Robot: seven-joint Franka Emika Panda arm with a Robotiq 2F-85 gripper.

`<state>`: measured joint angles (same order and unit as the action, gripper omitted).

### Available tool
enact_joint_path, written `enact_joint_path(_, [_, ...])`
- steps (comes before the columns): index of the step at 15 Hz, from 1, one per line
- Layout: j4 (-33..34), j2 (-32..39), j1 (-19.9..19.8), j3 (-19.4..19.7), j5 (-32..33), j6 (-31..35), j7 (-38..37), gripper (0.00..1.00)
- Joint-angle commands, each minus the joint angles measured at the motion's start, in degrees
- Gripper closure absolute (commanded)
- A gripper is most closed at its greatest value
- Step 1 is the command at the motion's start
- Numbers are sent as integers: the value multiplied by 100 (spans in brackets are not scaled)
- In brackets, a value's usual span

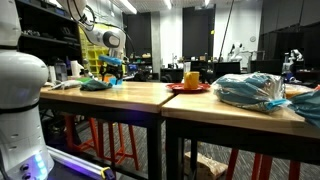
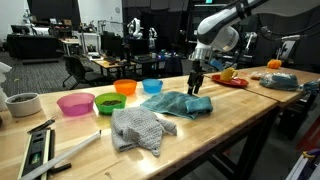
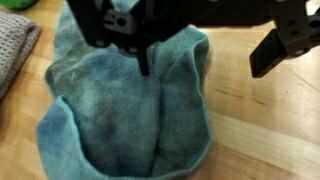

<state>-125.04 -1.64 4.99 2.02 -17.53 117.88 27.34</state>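
Note:
I should next keep my gripper low over the teal cloth's edge (image 1: 107,84) (image 3: 197,69) and close its fingers across the cloth's edge.
My gripper (image 2: 197,86) hangs open just above a crumpled teal cloth (image 2: 180,104) on the wooden table (image 2: 230,120). In the wrist view the gripper (image 3: 205,65) comes in from the top. One finger (image 3: 145,55) stands over the teal cloth (image 3: 120,120), the other finger (image 3: 275,55) over bare wood beside the cloth's edge. Nothing is between the fingers. In an exterior view the gripper (image 1: 112,68) is over the cloth (image 1: 97,85) at the table's far end.
A grey cloth (image 2: 138,128) lies near the teal one and also shows in the wrist view (image 3: 12,45). Pink (image 2: 75,103), green (image 2: 110,102), orange (image 2: 125,87) and blue (image 2: 152,86) bowls stand behind. A red plate (image 2: 228,80) and a plastic bag (image 1: 250,90) lie further along.

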Motion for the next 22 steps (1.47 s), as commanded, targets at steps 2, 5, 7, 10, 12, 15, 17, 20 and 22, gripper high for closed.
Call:
enact_joint_path(2, [126, 160, -125, -152, -248, -183, 157, 27])
enact_joint_path(5, [177, 161, -105, -239, -320, -208, 177, 42])
enact_joint_path(7, [244, 144, -95, -296, -310, -244, 148, 58])
enact_joint_path(10, [337, 100, -91, -357, -225, -297, 75, 82])
enact_joint_path(12, [378, 23, -90, -381, -160, -341, -2, 97])
enact_joint_path(15, [380, -119, -97, -380, -88, -491, -99, 100])
enact_joint_path(17, [303, -313, -91, -382, 26, -501, -219, 100])
enact_joint_path(20, [198, -691, -69, -394, 313, -434, -452, 100])
enact_joint_path(22, [176, -984, -56, -399, 538, -485, -607, 100])
